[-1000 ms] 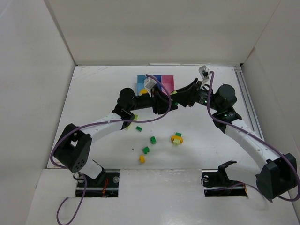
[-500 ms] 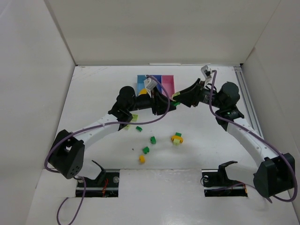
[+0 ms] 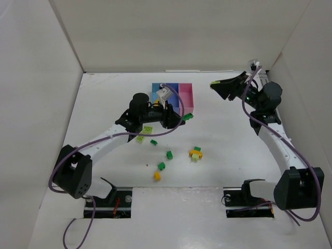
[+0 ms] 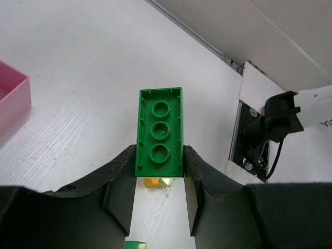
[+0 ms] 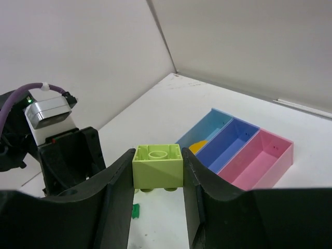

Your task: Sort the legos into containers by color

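The pink bin is empty and is just beyond the dark green brick (image 4: 158,132), so next my left gripper will move outward over the bin, tilt its fingers downward and go down.
The containers are three joined bins: light blue (image 3: 156,88), periwinkle (image 3: 173,88) and pink (image 3: 186,96). They also show in the right wrist view as light blue (image 5: 207,132), periwinkle (image 5: 233,143) and pink (image 5: 261,158). An orange brick (image 5: 197,147) lies in the light blue bin. My left gripper (image 3: 184,117) (image 4: 158,163) is shut on a dark green brick (image 4: 158,132) just in front of the pink bin. My right gripper (image 3: 215,83) (image 5: 158,174) is shut on a lime brick (image 5: 158,166), raised to the right of the bins.
Loose bricks lie in front of the bins: lime ones (image 3: 148,128) (image 3: 140,138), dark green ones (image 3: 154,142) (image 3: 169,154) (image 3: 161,166), an orange one (image 3: 157,176), and an orange, lime and green cluster (image 3: 195,152). White walls enclose the table.
My right gripper has swung up and to the right, away from the bins, with the lime brick. My left gripper has drawn back slightly to the left with the green brick.
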{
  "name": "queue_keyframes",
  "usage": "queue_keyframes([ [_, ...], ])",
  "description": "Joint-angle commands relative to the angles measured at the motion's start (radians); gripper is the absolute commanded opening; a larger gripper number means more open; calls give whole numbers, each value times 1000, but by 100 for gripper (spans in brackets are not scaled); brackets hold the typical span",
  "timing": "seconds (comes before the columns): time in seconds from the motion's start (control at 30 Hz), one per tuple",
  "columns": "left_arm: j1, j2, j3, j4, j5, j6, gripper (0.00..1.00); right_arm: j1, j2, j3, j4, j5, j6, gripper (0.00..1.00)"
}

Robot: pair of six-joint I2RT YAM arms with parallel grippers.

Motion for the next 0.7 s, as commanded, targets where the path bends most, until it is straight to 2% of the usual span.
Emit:
queue_keyframes([
  [0.0,6,-34,28,-26,-54,31,21,-5,22,43,53,-7,-14,0],
  [0.07,16,-7,62,-36,-106,-16,20,-16,22,3,53,-7,-23,0],
  [0.13,26,22,106,-68,-244,-57,20,-25,9,-36,39,19,-38,0],
  [0.23,26,119,227,-134,-362,-91,20,-25,-25,-63,-59,69,-112,0],
  [0.5,45,433,569,-256,-455,-147,20,-66,-146,-155,-243,193,-233,0],
  [0.67,45,539,666,-276,-498,-162,23,-75,-199,-155,-344,255,-297,0],
])
